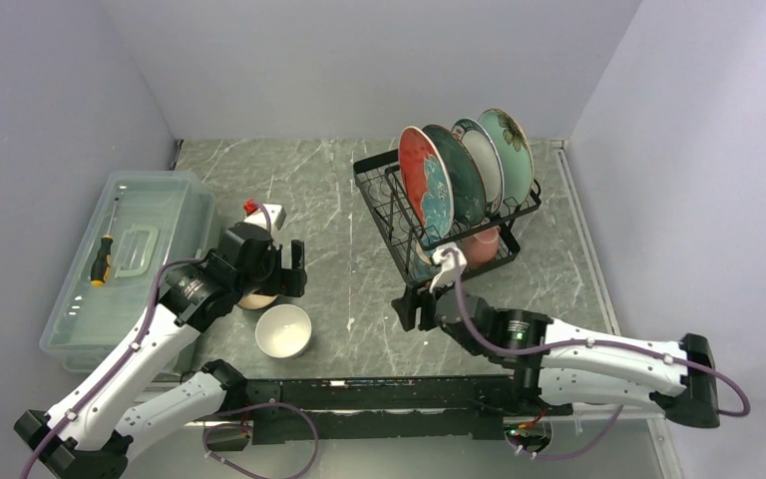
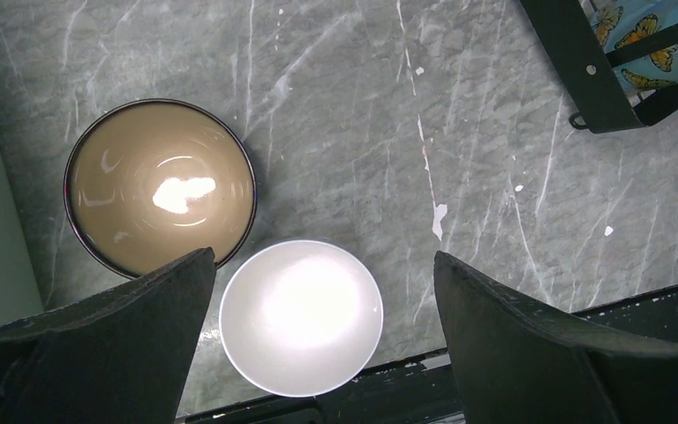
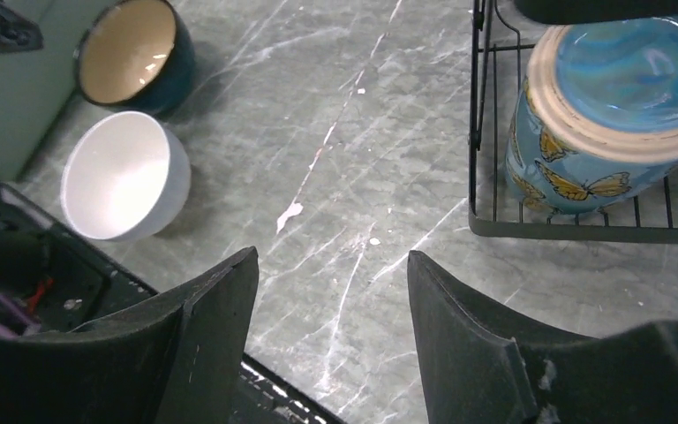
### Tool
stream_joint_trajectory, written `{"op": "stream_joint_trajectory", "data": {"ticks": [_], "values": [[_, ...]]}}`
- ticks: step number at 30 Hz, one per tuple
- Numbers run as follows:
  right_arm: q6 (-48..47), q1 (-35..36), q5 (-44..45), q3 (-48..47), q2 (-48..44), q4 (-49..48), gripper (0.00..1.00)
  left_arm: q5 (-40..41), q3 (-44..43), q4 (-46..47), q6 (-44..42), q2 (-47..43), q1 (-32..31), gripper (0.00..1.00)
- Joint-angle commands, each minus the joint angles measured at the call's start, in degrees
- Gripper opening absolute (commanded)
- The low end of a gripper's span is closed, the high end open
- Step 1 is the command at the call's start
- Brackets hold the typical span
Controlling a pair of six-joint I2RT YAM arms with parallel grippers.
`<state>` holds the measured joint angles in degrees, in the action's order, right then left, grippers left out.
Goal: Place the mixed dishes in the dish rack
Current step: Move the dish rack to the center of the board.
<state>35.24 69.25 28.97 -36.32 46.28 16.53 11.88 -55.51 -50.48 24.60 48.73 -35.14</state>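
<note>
The rack's black frame's near corner (image 1: 409, 277) is outward of my right gripper's open fingers, so I will next turn that gripper toward the dish rack (image 1: 379, 190) and move it outward onto that corner.
The dish rack (image 1: 379, 190) stands at the back right and holds a red plate (image 1: 425, 180), a dark green plate (image 1: 456, 172), a white plate (image 1: 482, 160) and a mint-green plate (image 1: 508, 143) on edge. A pink mug (image 1: 480, 245) and a blue butterfly mug (image 3: 609, 115) sit in its basket. The white bowl (image 2: 300, 316) and the brown bowl (image 2: 160, 185) stand side by side on the table. My left gripper (image 2: 325, 256) hovers open above them, empty. In front of the rack, my right gripper (image 3: 331, 256) is open over bare table.
A clear plastic box (image 1: 130, 259) with a screwdriver (image 1: 102, 259) lies along the left wall. The rack's black frame (image 2: 574, 62) shows at the upper right of the left wrist view. A black rail (image 1: 379, 391) runs along the near table edge.
</note>
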Motion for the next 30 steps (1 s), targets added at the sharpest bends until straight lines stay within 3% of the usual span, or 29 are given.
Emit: {"op": "stream_joint_trajectory", "data": {"ticks": [1, 6, 12, 15, 23, 30], "values": [[-2.24, 6.67, 18.63, -1.99, 5.04, -7.42, 0.64, -0.64, 0.22, 1.39, -0.87, -1.35, -0.18, 0.99], [-2.31, 10.59, 30.48, -3.88, 10.60, -9.21, 0.65, -1.15, 0.35, 1.61, -0.95, -2.12, -0.20, 0.99], [-2.02, 10.86, 37.97, -10.48, 20.56, -8.10, 0.65, -1.47, 0.32, 1.61, -0.94, -2.81, -0.20, 0.99], [0.19, 10.14, 42.29, -14.66, 25.07, -5.13, 0.58, -1.64, 0.41, 1.72, -0.95, -3.40, -0.20, 0.99], [8.73, 5.25, 42.48, -22.47, 33.20, 4.34, 0.54, -2.16, 0.49, 1.87, -0.98, -4.19, -0.20, 0.99], [10.93, 1.88, 41.41, -24.16, 37.52, 5.01, 0.55, -2.50, 0.49, 2.03, -1.22, -4.26, -0.20, 0.99]]}}
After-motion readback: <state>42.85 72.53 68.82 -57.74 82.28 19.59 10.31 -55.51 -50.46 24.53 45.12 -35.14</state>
